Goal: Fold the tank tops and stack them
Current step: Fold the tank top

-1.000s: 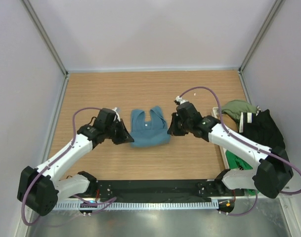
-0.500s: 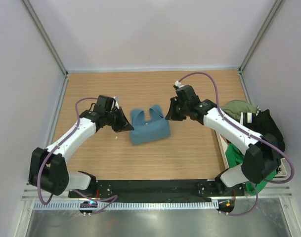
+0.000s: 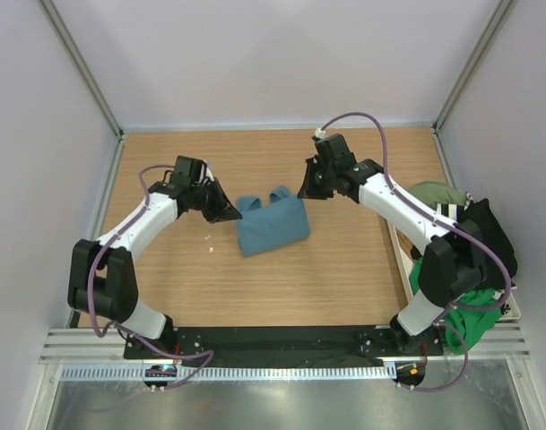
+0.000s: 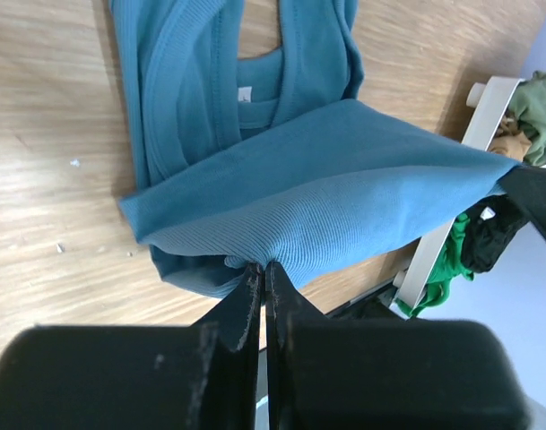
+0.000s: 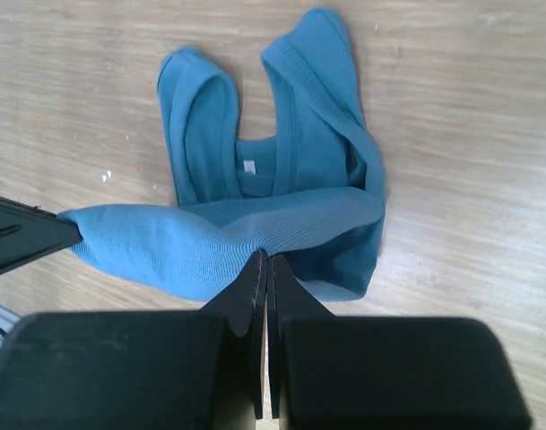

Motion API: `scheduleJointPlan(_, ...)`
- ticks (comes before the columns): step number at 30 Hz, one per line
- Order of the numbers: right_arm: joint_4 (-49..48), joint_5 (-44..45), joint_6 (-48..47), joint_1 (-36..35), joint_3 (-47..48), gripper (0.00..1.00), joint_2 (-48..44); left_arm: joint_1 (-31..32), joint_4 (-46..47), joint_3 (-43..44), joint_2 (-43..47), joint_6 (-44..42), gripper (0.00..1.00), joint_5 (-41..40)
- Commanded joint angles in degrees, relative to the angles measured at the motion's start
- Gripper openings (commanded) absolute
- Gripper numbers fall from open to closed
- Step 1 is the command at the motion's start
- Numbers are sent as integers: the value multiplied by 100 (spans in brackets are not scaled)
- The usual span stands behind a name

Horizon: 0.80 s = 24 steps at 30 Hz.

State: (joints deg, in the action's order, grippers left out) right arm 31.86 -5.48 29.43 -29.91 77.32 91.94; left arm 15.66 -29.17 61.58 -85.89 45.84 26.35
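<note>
My right gripper should carry the tank top's hem outward past the neckline first and then lower it, to get it over the shoulder strap [image 3: 280,192], since both straps are still uncovered.
A teal blue tank top [image 3: 273,229] lies in the middle of the wooden table, with its hem lifted and stretched between both grippers. My left gripper [image 3: 229,213] is shut on the hem's left corner [image 4: 262,266]. My right gripper [image 3: 306,191] is shut on the hem's right part [image 5: 266,254]. The raised hem hangs over the lower body of the top. Neckline and both shoulder straps [image 5: 299,98] still lie flat on the table beyond it.
A white tray [image 3: 401,255] stands at the table's right edge with other tank tops: olive [image 3: 431,194], black [image 3: 481,235], green [image 3: 463,315]. A few white crumbs [image 3: 210,238] lie left of the teal top. Grey walls enclose the table.
Both grippers have carried the teal hem away from the arm bases toward the straps. The top now looks shorter, with less of the straps showing.
</note>
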Motion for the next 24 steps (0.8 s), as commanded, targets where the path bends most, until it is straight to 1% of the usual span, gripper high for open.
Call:
scheduleJointPlan(1, -39, -24, -192, 169, 625, 1, 358, -168, 218, 301, -278, -58, 0, 265)
scheduleJointPlan(3, -57, -111, -227, 327, 1003, 1, 587, -265, 280, 503, -603, -15, 0, 292)
scheduleJointPlan(4, -92, -155, -236, 389, 1144, 1, 893, -344, 315, 591, -718, 3, 0, 309)
scheduleJointPlan(5, -83, -208, -236, 503, 1484, 1, 1061, -388, 350, 792, -1023, 12, 0, 292)
scheduleJointPlan(7, -135, -374, -245, 626, 1855, 1, 1595, -537, 394, 1196, -1359, 56, 0, 353)
scheduleJointPlan(10, -346, -621, -288, 741, 2576, 1, 2142, -687, 464, 1749, -2036, 179, 0, 459)
scheduleJointPlan(11, -382, -752, -289, 750, 2969, 1, 2535, -713, 508, 1874, -2185, 214, 0, 485)
scheduleJointPlan(12, -425, -832, -297, 776, 3165, 1, 2713, -748, 517, 2014, -2465, 232, 0, 503)
scheduleJointPlan(14, -592, -894, -263, 794, 3690, 1, 3257, -819, 552, 2357, -2695, 328, 0, 503)
scheduleJointPlan(16, -785, -876, -192, 838, 3974, 8, 3627, -854, 570, 2707, -3063, 381, 10, 363)
scheduleJointPlan(17, -882, -859, -62, 847, 4114, 17, 3908, -854, 561, 2867, -3240, 381, 14, 354)
scheduleJointPlan(18, -987, -911, -25, 864, 4168, 46, 4023, -854, 509, 3025, -3407, 390, 32, 380)
scheduleJointPlan(19, -1058, -894, -8, 882, 4229, 53, 4129, -845, 422, 3322, -3678, 390, 45, 388)
scheduleJointPlan(21, -971, -728, -7, 882, 4327, 59, 4244, -854, 289, 3404, -3734, 355, 66, 310)
scheduleJointPlan(22, -1014, -701, -42, 890, 4240, 59, 4166, -845, 298, 3352, -3681, 320, 67, 153)
scheduleJointPlan(23, -1119, -674, -60, 891, 3899, 59, 4061, -845, 298, 3308, -3516, 276, 69, 3)
scheduleJointPlan(24, -1346, -648, -130, 891, 3705, 59, 3781, -837, 298, 3247, -3401, 189, 70, -111)
